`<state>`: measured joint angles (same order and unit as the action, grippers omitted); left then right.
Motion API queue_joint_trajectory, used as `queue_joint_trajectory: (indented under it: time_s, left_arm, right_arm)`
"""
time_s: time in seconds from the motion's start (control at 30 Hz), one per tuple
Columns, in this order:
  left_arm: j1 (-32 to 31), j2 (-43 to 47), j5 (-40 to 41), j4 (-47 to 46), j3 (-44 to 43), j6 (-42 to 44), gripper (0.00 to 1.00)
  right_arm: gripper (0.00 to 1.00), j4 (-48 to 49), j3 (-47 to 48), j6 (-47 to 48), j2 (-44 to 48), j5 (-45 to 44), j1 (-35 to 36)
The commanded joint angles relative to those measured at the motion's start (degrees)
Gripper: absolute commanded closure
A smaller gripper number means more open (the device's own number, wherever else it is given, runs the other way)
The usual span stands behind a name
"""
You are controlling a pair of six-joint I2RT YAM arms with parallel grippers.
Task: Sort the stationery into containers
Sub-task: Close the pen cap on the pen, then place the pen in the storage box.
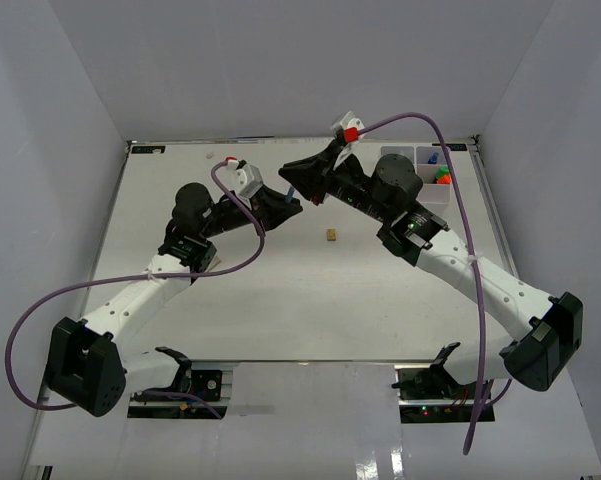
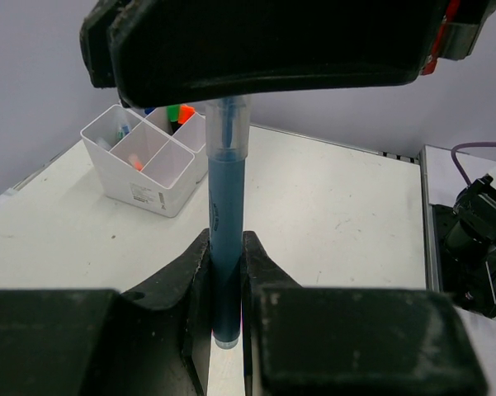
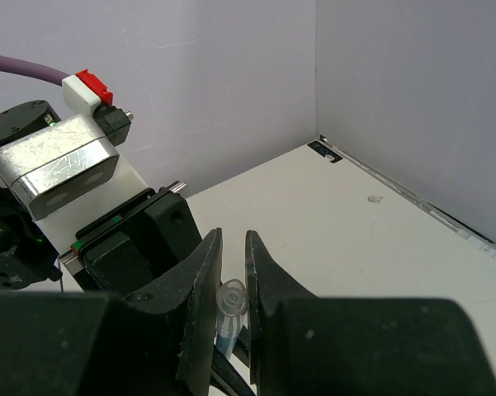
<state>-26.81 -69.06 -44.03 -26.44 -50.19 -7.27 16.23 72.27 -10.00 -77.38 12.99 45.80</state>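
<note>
The robot should next swing its right gripper across and down to let go of the pen (image 2: 225, 206), since the container's near middle section is below the pen and to its right in the top view.
A thin blue pen (image 2: 225, 206) with a clear cap end (image 3: 231, 299) is held between both arms above the middle of the table. My left gripper (image 2: 225, 247) is shut on its blue barrel. My right gripper (image 3: 233, 247) is shut on the clear cap end, so the two grippers (image 1: 292, 203) (image 1: 290, 172) meet tip to tip. A white divided container (image 1: 416, 170) stands at the back right, with green, orange and blue items in its compartments. The same container (image 2: 148, 161) shows beyond the pen in the left wrist view. A small tan block (image 1: 332, 236) lies on the table below the grippers.
Purple cables (image 1: 460, 220) loop over both arms. White walls close in the table on the left, back and right. The right arm's wrist (image 1: 395, 180) hangs just in front of the container.
</note>
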Motion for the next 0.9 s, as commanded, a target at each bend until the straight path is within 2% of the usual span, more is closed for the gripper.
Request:
queue_joint_trajectory:
  time_s: [0.0, 0.1, 0.37, 0.4, 0.5, 0.53, 0.7, 0.73, 0.87]
  left_arm:
    - [-0.17, 3.67, 5.10, -16.28, -8.52, -0.90, 1.00]
    - [-0.17, 4.19, 4.92, -14.53, -6.33, -0.82, 0.98]
    - [-0.17, 6.22, 3.69, -7.41, 2.90, -2.31, 0.78]
    - [-0.17, 6.30, 2.99, -6.62, 4.48, -2.83, 0.70]
    - [-0.26, 6.39, 1.93, -2.14, 6.16, -4.16, 0.55]
    - [-0.26, 6.74, 2.02, -0.30, 7.47, -4.51, 0.46]
    - [-0.18, 7.27, 4.82, 6.73, 9.24, -3.98, 0.31]
    - [-0.17, 7.10, 6.22, 9.36, 9.24, -3.55, 0.25]
    - [-0.17, 5.96, 10.18, 13.50, 8.98, -3.28, 0.11]
  right_arm:
    - [0.92, -23.54, -5.65, 0.95, -4.88, 6.87, 2.45]
    - [0.92, -22.12, -6.44, 1.12, -3.30, 4.77, 2.45]
    - [0.92, -14.49, -6.88, 1.04, -0.75, 0.46, 2.36]
    - [0.92, -13.69, -6.97, 0.86, -0.58, -0.24, 2.36]
    - [0.92, -11.49, -7.14, 1.21, -0.14, -3.57, 2.28]
    - [0.92, -11.40, -6.97, 1.47, -0.05, -4.55, 1.93]
    - [0.92, -11.22, -7.14, 2.88, 0.57, -10.25, -0.18]
    - [0.92, -11.22, -7.23, 3.75, 1.18, -11.23, -1.23]
    - [0.92, -10.78, -8.46, 4.72, 2.59, -12.73, -6.14]
